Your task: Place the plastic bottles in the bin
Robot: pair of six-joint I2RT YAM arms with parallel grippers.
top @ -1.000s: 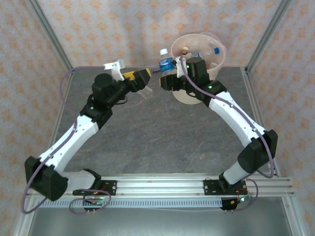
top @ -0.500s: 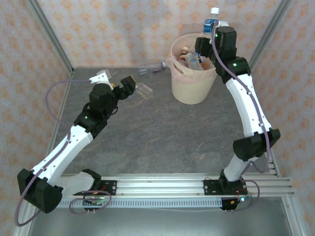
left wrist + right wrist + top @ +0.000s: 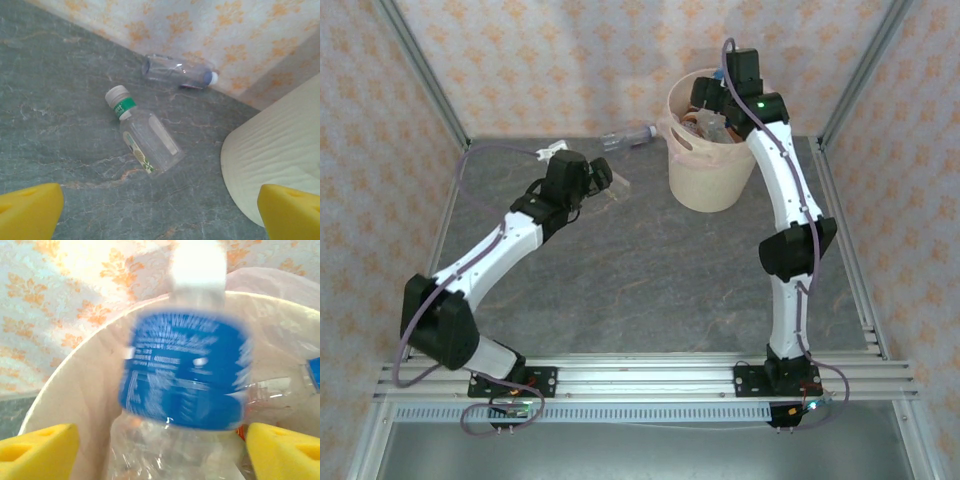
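My left gripper is open with its fingers at an angle to the bottle, so next it will turn into line and come down onto the clear shoulder below the green band.
My right gripper hangs over the bin, jaws wide apart. Between them a clear plastic bottle with a blue label and white cap is blurred; it stands clear of the left finger. Several more bottles lie inside the bin. My left gripper is open and empty above the table. Just ahead of it lies a bottle with a green band and grey cap. Another clear bottle with a white cap lies by the back wall.
The bin's ribbed wall curves close to my left gripper's right finger. Patterned walls and metal frame posts close in the grey stone-look table.
The right arm carried the blue-label bottle up and over the bin, then lowered it and spread its jaws. The left arm reached out toward the two bottles on the table.
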